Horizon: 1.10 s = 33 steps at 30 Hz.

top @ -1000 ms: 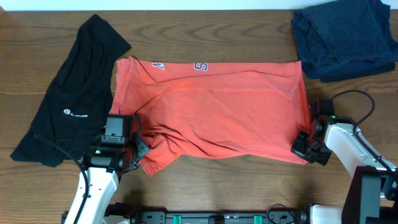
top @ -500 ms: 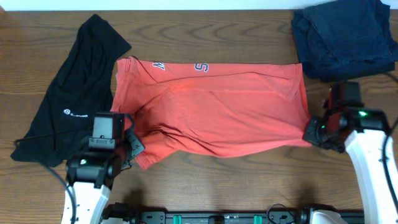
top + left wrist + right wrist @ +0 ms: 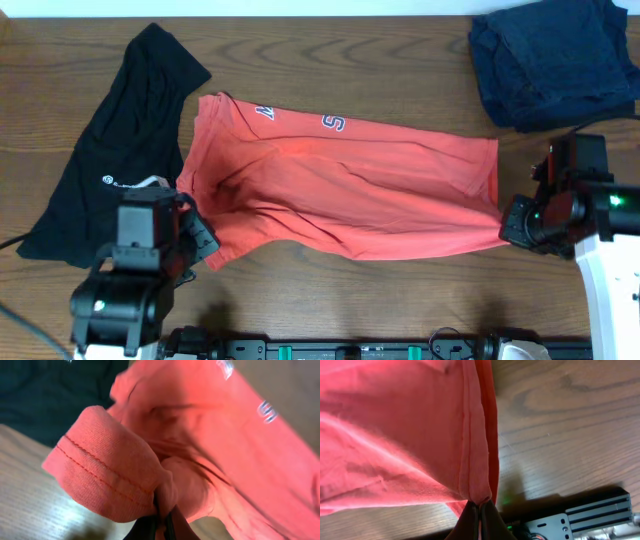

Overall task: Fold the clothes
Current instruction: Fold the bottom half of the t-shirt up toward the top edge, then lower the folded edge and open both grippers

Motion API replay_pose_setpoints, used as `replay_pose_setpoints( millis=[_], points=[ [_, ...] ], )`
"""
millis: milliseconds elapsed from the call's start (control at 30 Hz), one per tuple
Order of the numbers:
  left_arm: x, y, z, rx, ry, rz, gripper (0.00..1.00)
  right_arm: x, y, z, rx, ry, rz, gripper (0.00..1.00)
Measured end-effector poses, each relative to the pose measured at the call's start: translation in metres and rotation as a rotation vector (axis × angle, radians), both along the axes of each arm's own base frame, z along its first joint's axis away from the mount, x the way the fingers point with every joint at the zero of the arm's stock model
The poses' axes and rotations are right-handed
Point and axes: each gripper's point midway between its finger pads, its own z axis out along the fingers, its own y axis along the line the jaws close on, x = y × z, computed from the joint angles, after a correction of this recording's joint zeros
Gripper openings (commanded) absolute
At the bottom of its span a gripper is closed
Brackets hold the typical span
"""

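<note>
The lifted hem hangs short of the T-shirt's lettered far edge, so my left gripper should next move outward and down onto the T-shirt's far corner by the W (image 3: 230,118) and release.
A salmon-red T-shirt (image 3: 350,180) with white lettering near its far edge is stretched across the middle of the wooden table (image 3: 400,60). My left gripper (image 3: 197,238) is shut on its near-left hem, which bunches above the jaws in the left wrist view (image 3: 115,475). My right gripper (image 3: 508,222) is shut on the near-right corner; the right wrist view shows the seam (image 3: 470,445) running into the closed jaws (image 3: 480,510). Both corners are lifted off the table.
A black garment (image 3: 125,140) lies spread at the left, touching the shirt's left edge. A folded dark-blue garment (image 3: 550,55) sits at the far right corner. The arm bases' rail (image 3: 350,350) runs along the front edge.
Both arms have risen with the shirt's near corners. The shirt is pulled tauter and narrower, and its near edge has lifted and shifted away from the front edge.
</note>
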Motion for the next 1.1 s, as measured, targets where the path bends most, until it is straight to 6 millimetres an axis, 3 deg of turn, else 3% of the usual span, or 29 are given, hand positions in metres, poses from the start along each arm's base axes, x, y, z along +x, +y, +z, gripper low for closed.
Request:
replay_pose_setpoints(
  millis=[133,267,400,600,800,1100],
  points=[
    [0.008,0.004,0.02,0.019,-0.074,0.006,0.06,0.006,0.0,0.005,-0.004,-0.049,0.0,0.01],
    [0.019,0.008,0.019,0.048,-0.08,0.023,0.06,0.016,-0.002,0.003,-0.01,-0.064,-0.001,0.01],
    [0.046,0.008,0.015,0.065,-0.081,0.031,0.06,0.028,-0.004,-0.01,-0.013,-0.044,0.0,0.01],
    [0.097,0.005,-0.006,0.097,-0.065,0.009,0.06,0.045,-0.01,-0.039,-0.027,-0.003,-0.004,0.01],
    [0.145,0.001,-0.028,0.118,-0.085,-0.012,0.06,0.073,-0.028,-0.059,-0.041,-0.037,-0.032,0.01],
    [0.186,-0.003,-0.059,0.129,-0.092,-0.022,0.06,0.123,-0.047,-0.089,-0.059,-0.109,-0.022,0.01]
  ],
)
